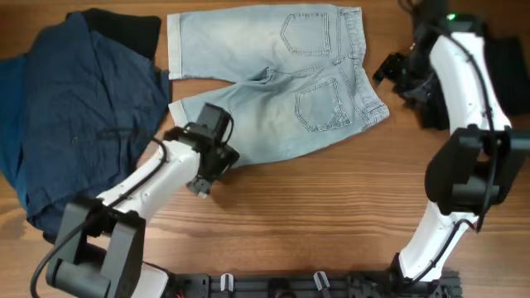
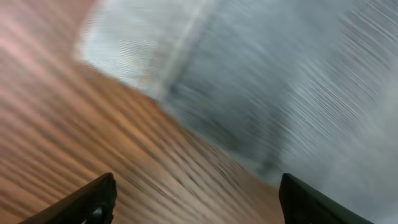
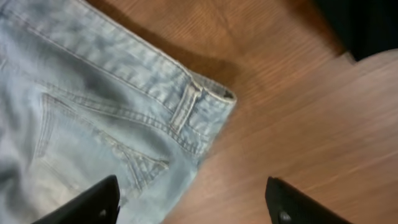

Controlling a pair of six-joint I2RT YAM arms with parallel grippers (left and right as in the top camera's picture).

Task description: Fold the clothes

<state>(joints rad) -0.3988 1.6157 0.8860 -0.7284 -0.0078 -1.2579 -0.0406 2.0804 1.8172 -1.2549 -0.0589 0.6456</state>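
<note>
I need to move my left gripper down and to the left in the overhead view next. It should turn and lower around the leg hem's near corner (image 2: 122,70), because the corner is there.
The light-blue denim shorts (image 1: 273,83) lie flat, back side up, at the table's top middle, two pockets showing and the waistband to the right. My left gripper (image 1: 217,161) is open and empty over the wood at the near leg's lower edge; its view is blurred and shows denim (image 2: 280,81) beyond the open fingers (image 2: 196,199). My right gripper (image 1: 387,68) is open and empty just right of the waistband; its view shows the waistband corner with a belt loop (image 3: 186,106) between the fingers (image 3: 193,199).
A dark blue garment (image 1: 74,108) is spread at the left with a black garment (image 1: 124,29) behind it. Another black garment (image 1: 505,70) lies at the far right behind my right arm. Bare wood (image 1: 331,207) fills the front.
</note>
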